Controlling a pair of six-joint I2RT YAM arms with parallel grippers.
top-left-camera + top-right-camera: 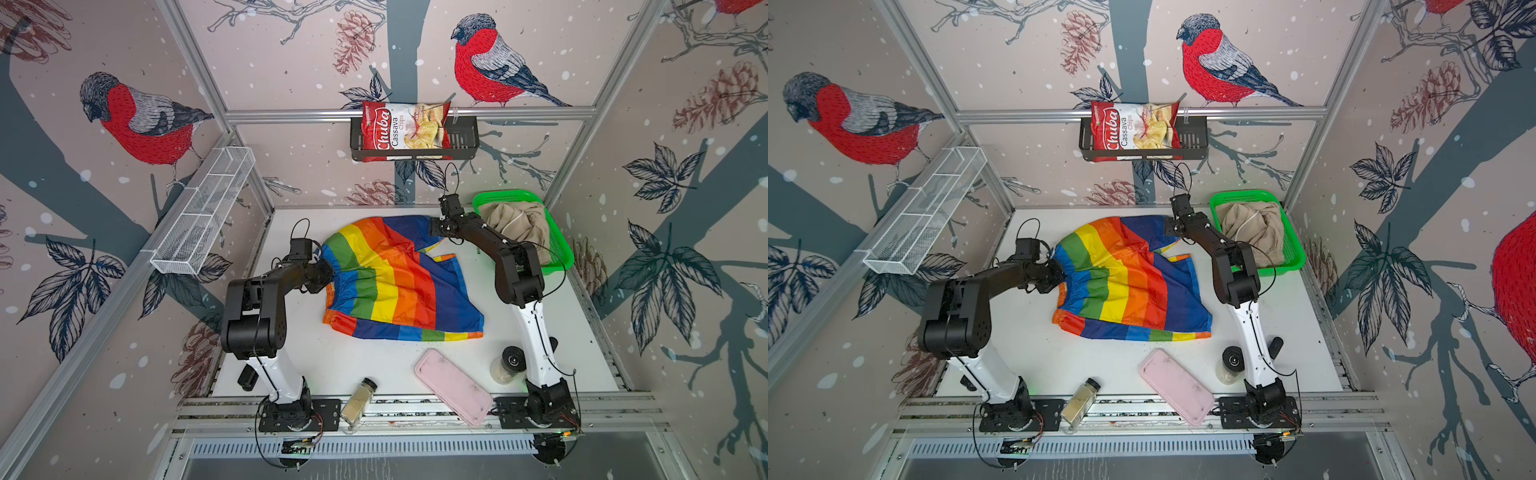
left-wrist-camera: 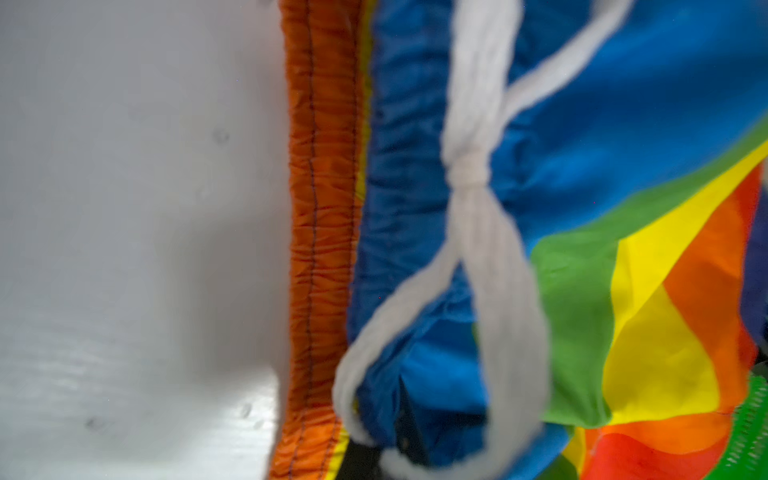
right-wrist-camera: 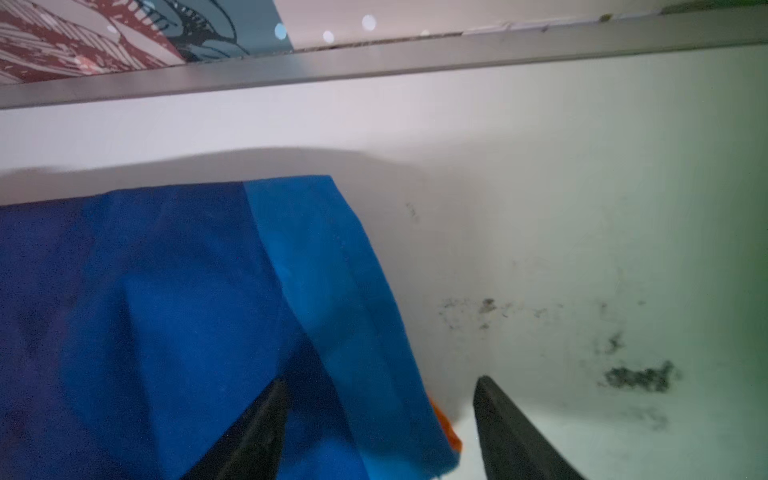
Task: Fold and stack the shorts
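I should next pull the waistband in my left gripper over the bare table beside it toward the white wire basket to straighten its bunched fabric, and then release it.
The rainbow shorts point(image 1: 395, 282) point(image 1: 1125, 286) lie spread on the white table, waistband to the left, one leg partly folded over. My left gripper point(image 1: 328, 270) point(image 1: 1061, 276) is shut on the waistband; in the left wrist view bunched blue fabric and the white drawstring point(image 2: 469, 174) cover the gripper point(image 2: 399, 440). My right gripper point(image 1: 434, 228) point(image 1: 1169, 226) point(image 3: 380, 386) stands open at the far blue leg corner, and the hem point(image 3: 332, 291) lies loose between its fingers point(image 3: 266, 428). The beige shorts point(image 1: 519, 226) point(image 1: 1254, 232) sit crumpled in the green basket point(image 1: 507, 194) point(image 1: 1246, 193).
A pink case point(image 1: 453, 386), a lying spice jar point(image 1: 359, 401) and a black-lidded jar point(image 1: 507, 363) sit near the front edge. A chip bag point(image 1: 405, 131) hangs in a black wall basket at the back. A white wire basket point(image 1: 203, 212) is on the left wall.
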